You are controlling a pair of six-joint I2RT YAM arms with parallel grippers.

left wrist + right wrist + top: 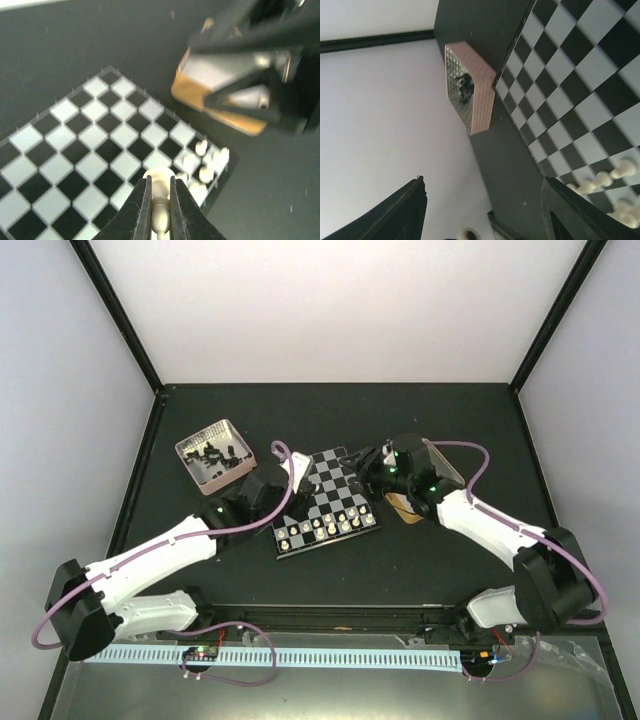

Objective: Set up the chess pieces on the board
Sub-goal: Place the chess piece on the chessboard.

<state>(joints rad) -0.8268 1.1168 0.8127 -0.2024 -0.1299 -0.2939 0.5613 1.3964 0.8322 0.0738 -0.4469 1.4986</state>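
The near row still has an empty spot next to the run of cream pieces. I should move my left gripper back and down next, onto the bare near-row square (308, 539) there.
The board (325, 502) lies mid-table with black and silvery checks. Cream-white chess pieces (328, 527) stand in its two near rows. My left gripper (300, 473) hangs over the board's far left part. In the left wrist view it (159, 179) is shut on a cream-white piece (161, 197) held above the board (90, 150), with other cream pieces (205, 165) at a corner. My right gripper (362, 461) is over the board's far right edge. In the right wrist view it (484, 182) is open wide and empty beside the board (570, 85). Cream pieces (600, 181) show there too.
A pinkish tray (215, 453) holding black pieces stands left of the board; it also shows in the right wrist view (481, 95). A tan box (405, 506) sits right of the board under the right arm, and appears in the left wrist view (215, 102).
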